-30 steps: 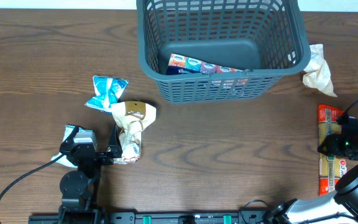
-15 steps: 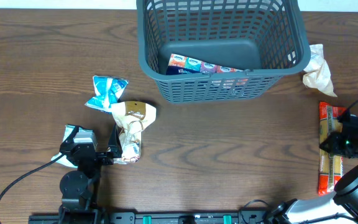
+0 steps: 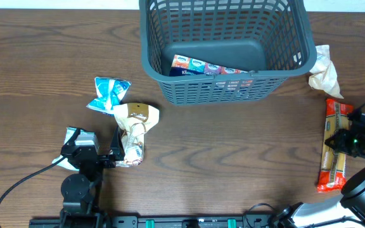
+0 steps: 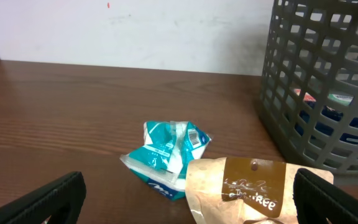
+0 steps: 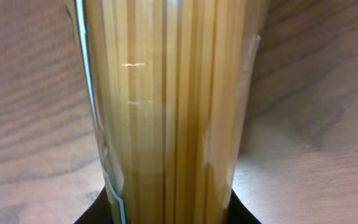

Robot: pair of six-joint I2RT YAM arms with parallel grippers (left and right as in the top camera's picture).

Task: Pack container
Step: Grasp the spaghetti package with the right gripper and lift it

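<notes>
The spaghetti packet goes outward over the container (image 3: pixel 227 88) next as my right gripper lifts and turns it. The packet then comes down for release on the empty container bottom beyond the tissues.
The container (image 3: pixel 227 88), a dark grey lattice basket, stands at the back centre and holds a flat pack of tissues (image 3: pixel 201 66); its wall also shows in the left wrist view (image 4: pixel 316 93). My right gripper (image 3: pixel 347 140) is shut on a long spaghetti packet (image 3: pixel 332 161) at the right edge; the packet fills the right wrist view (image 5: pixel 166 93). My left gripper (image 3: pixel 116 155) is open at the front left, with a brown and cream packet (image 3: pixel 134 126) between and just ahead of its fingers (image 4: pixel 188 199). A blue packet (image 3: pixel 109 94) lies beyond it.
A crumpled cream packet (image 3: pixel 325 71) lies right of the container. A teal and white packet (image 3: pixel 71 136) lies beside the left gripper's body. In the left wrist view the blue packet (image 4: pixel 166 152) lies behind the brown packet (image 4: pixel 247 190).
The spaghetti packet has turned in my right gripper: its near end has swung left and its far end has moved up the table. The left arm has not moved.
</notes>
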